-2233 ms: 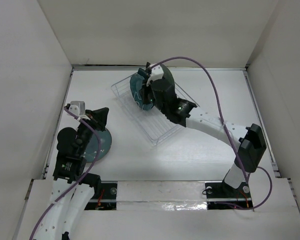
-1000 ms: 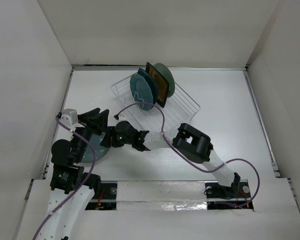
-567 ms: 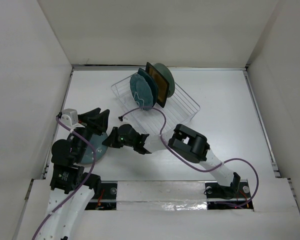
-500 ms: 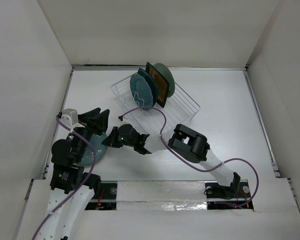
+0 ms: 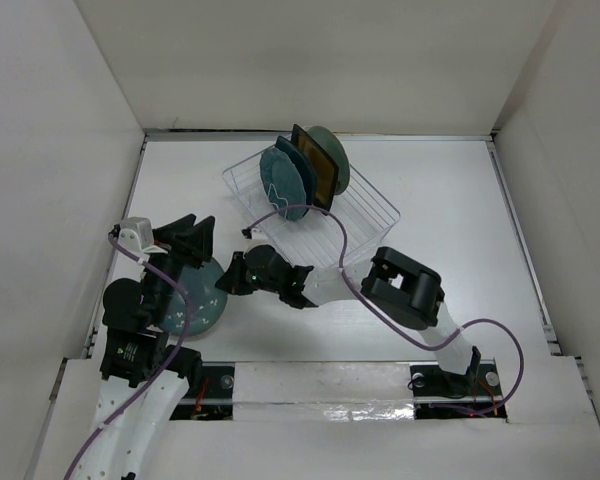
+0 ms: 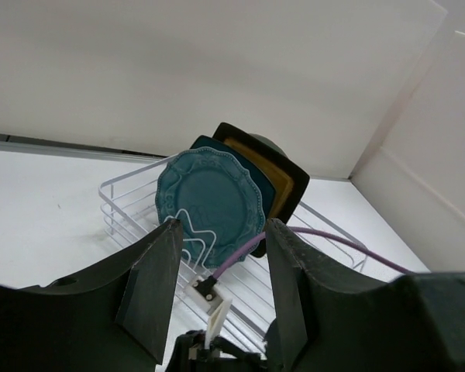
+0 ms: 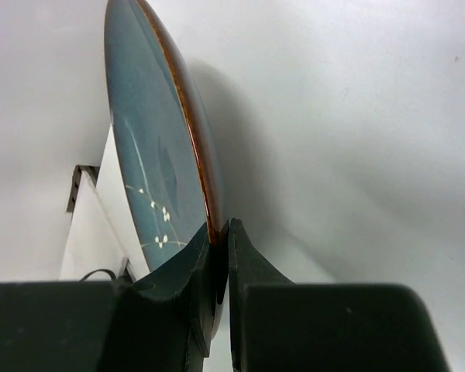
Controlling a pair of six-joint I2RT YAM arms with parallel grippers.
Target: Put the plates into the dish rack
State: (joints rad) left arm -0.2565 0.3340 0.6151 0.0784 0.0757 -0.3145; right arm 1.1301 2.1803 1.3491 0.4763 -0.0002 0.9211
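My right gripper moves up and outward next, turns the plate upright, then lowers and releases it at the rack's empty end beside the scalloped teal plate [image 5: 283, 182].
A round teal-blue plate [image 5: 196, 308] with a brown rim and small white flowers [image 7: 151, 155] is being lifted off the near left of the table. My right gripper [image 5: 226, 282] is shut on its right rim [image 7: 219, 242]. My left gripper [image 5: 187, 240] hangs open over the plate's far side, with nothing between its fingers [image 6: 159, 287]. The clear dish rack [image 5: 365, 215] stands at the back centre. Upright in it are a scalloped teal plate [image 5: 283, 182] [image 6: 209, 200], a dark teal one behind it, a mustard-yellow plate with a dark rim [image 5: 318, 165] [image 6: 283, 186] and a pale green plate [image 5: 332, 150].
White walls close in the table on the left, back and right. The right arm [image 5: 405, 290] stretches low across the table's middle, just in front of the rack, and its purple cable [image 5: 330, 235] loops over the rack's near edge. The left arm's base [image 5: 130, 350] is at the near left.
My right gripper has come down from the rack and shut on the teal-blue plate's rim. More of the plate shows now. The left gripper has barely moved.
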